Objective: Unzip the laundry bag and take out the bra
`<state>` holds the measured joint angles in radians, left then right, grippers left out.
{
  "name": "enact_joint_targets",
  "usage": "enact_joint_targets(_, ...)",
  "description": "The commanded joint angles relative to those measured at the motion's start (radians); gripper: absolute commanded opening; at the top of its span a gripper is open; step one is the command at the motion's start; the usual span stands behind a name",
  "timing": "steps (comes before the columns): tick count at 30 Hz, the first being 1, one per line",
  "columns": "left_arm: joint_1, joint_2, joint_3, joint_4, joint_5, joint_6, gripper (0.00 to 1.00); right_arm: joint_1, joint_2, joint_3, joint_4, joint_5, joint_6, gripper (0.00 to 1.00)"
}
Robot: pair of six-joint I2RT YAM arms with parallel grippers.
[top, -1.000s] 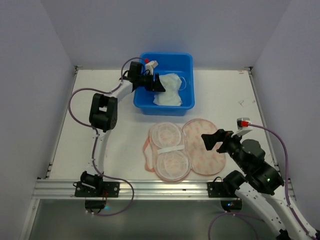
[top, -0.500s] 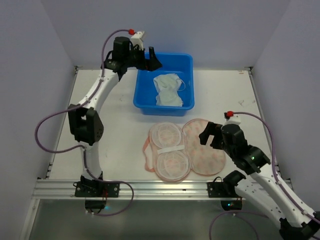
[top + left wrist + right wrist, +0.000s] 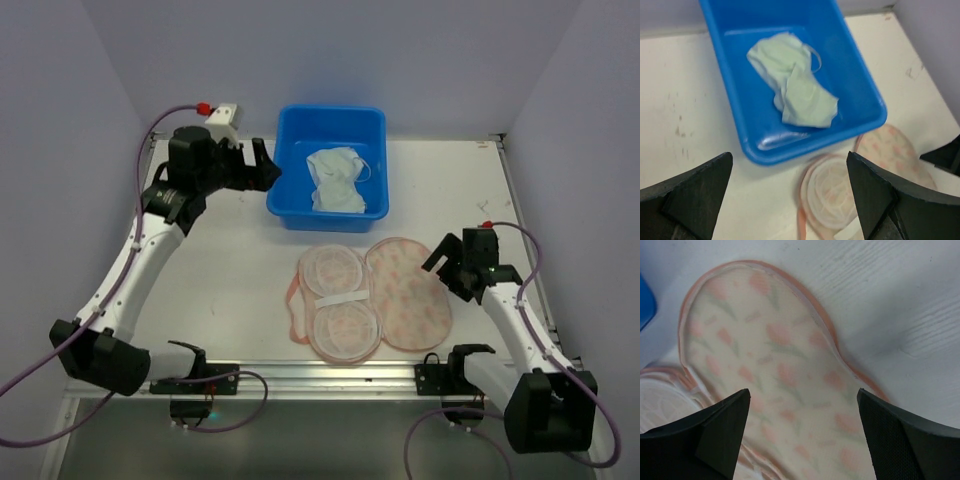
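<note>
The robot's right gripper should next lower its open fingers to straddle the flap's pink zipper edging (image 3: 836, 346) and close, because that edging curves below the gripper with bare table beside it.
The laundry bag (image 3: 370, 300) lies opened flat on the table's front middle, its printed flap (image 3: 785, 370) to the right and its two round mesh cups (image 3: 832, 192) to the left. The pale mint bra (image 3: 338, 180) lies crumpled inside the blue tub (image 3: 325, 215); the left wrist view shows the bra (image 3: 790, 85) there too. My left gripper (image 3: 258, 167) hangs open just left of the tub, empty. My right gripper (image 3: 446, 262) is open and empty above the bag's right edge.
The blue tub (image 3: 867, 95) stands at the back middle of the white table (image 3: 200, 260). Grey walls close in the left, right and back sides. A metal rail (image 3: 300, 375) runs along the near edge.
My left gripper opened, leaving the bra in the tub, then rose and swung left out of the tub. The right arm swung back and to the right along the bag's edge.
</note>
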<state>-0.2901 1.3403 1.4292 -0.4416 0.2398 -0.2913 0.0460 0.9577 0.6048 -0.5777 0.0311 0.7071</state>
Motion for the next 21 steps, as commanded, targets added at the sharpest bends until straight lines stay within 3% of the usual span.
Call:
enact_joint_targets(1,0.005,-0.122,-0.195,-0.035,-0.069,0.041,1.0,-0.041,0.074,-0.028,0.114,-0.115,0.028,0.89)
enact_joint_targets(6,0.005,-0.271,-0.331,-0.068,-0.131,0.08,1.0,-0.072,0.174,-0.036,0.159,-0.088,0.043,0.79)
enact_joint_targets(10,0.005,-0.366,-0.456,0.001,-0.143,0.078,1.0,-0.072,0.243,-0.039,0.182,-0.083,0.045,0.72)
enact_joint_targets(17,0.005,-0.379,-0.498,0.029,-0.174,0.076,1.0,-0.071,0.263,-0.039,0.159,-0.001,0.028,0.67)
enact_joint_targets(21,0.005,-0.366,-0.507,0.041,-0.157,0.075,1.0,-0.057,0.192,-0.017,0.104,0.035,0.012,0.65)
